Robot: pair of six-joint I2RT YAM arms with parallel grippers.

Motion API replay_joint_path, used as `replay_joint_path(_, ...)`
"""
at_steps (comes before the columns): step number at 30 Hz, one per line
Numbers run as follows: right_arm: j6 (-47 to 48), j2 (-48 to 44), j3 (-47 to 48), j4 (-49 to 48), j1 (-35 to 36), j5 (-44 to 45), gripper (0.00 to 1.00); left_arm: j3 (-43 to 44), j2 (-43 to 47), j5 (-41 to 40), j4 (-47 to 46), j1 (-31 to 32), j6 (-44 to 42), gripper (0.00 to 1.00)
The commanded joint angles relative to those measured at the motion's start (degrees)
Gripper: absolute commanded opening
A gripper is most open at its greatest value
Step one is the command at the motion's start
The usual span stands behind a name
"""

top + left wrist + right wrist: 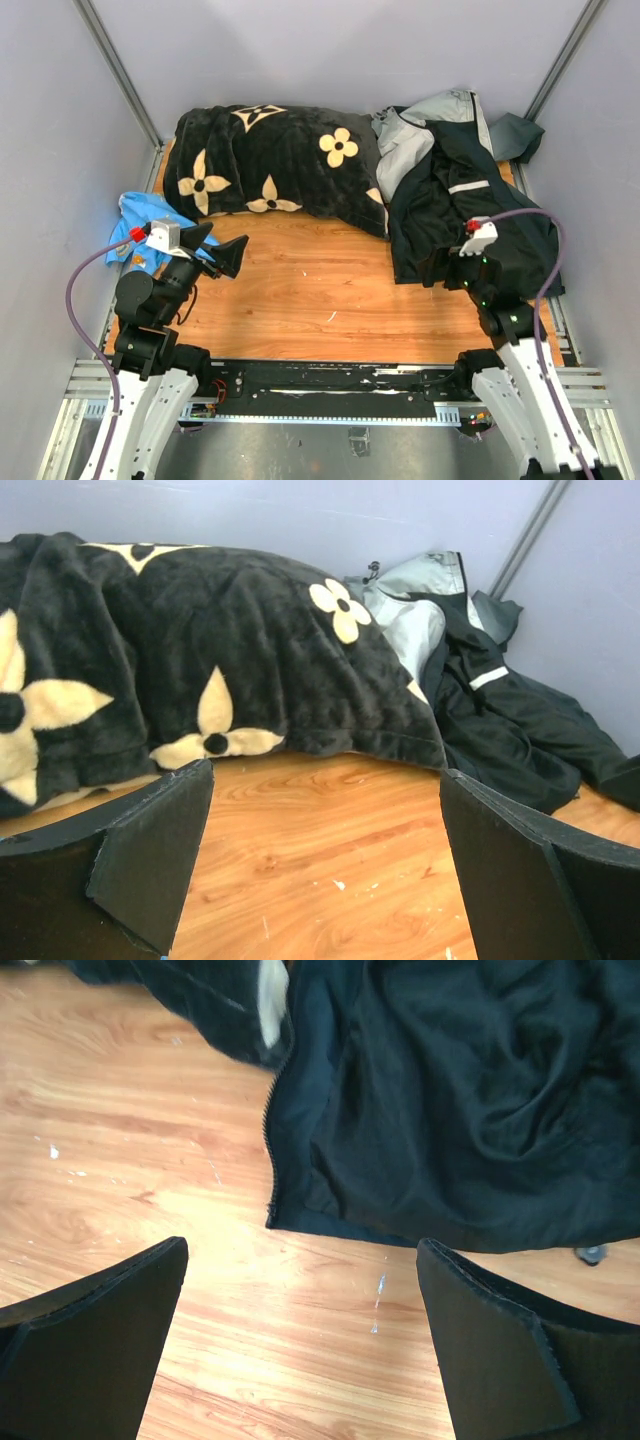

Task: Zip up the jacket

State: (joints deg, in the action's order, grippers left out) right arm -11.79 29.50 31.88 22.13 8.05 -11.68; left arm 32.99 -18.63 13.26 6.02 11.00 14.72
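I should next move my right gripper outward, to the left in the top view, and down onto the jacket's zipper edge near the hem corner [396, 262] [288, 1167], because it is uncovered.
The jacket [450, 195] lies crumpled at the back right of the wooden table, dark with a light grey hood and a pale stripe [468, 186]. It also shows at the right in the left wrist view [500, 720]. In the right wrist view the jacket's [470, 1090] lower hem corner shows, with one zipper edge [270, 1150] running down its left side. My right gripper [300, 1250] is open and empty above bare wood just short of that hem; in the top view it [452, 268] sits at the jacket's near edge. My left gripper [222, 250] is open and empty at the left, also seen in its wrist view [325, 780].
A black plush blanket with cream flowers [270, 160] lies across the back, touching the jacket's left side; it takes up the upper left part of the left wrist view [200, 620]. A small blue cloth [140, 215] lies at the left edge by my left arm. Grey walls enclose the table [320, 300].
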Motion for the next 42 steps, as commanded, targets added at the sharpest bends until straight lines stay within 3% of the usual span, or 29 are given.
replay_joint_path(1, -1.67, 10.13, -2.31, -11.08, 0.94, -0.26, 0.99, 0.95, 0.37, -3.28, 1.11, 0.36, -1.36, 0.99)
replay_joint_path(7, 0.47, 32.49, 3.33, -14.12, 7.17, 9.68, 0.99, 0.82, 0.16, -3.76, 1.62, 1.32, -1.43, 0.99)
replay_joint_path(11, 0.58, 45.31, 10.09, -13.61, 8.59, 10.48, 0.98, 0.82, 0.63, -4.11, 1.93, 2.25, -1.58, 0.99)
replay_joint_path(22, -1.42, 66.47, 18.90, -11.52, 8.47, 12.66, 1.00, 0.63, 1.55, -4.29, 2.11, 4.97, -1.89, 0.99)
replay_joint_path(27, -2.29, 70.37, 19.20, -12.07, 9.27, 9.15, 0.75, 0.56, 1.97, -3.93, 2.07, 5.81, -1.97, 0.99)
replay_joint_path(31, -2.85, 68.47, 18.41, -12.27, 10.40, 8.43, 0.35, 0.34, 2.18, -3.30, 1.83, 5.97, -1.98, 0.99)
replay_joint_path(35, -2.69, 64.07, 18.68, -10.55, 11.91, 8.52, 0.03, 0.33, 2.11, -2.55, 1.77, 6.08, -1.98, 0.99)
replay_joint_path(42, -3.30, 55.05, 19.28, -7.35, 16.77, 6.16, 0.01, 0.55, 1.31, -1.97, 1.87, 6.17, -1.78, 0.99)
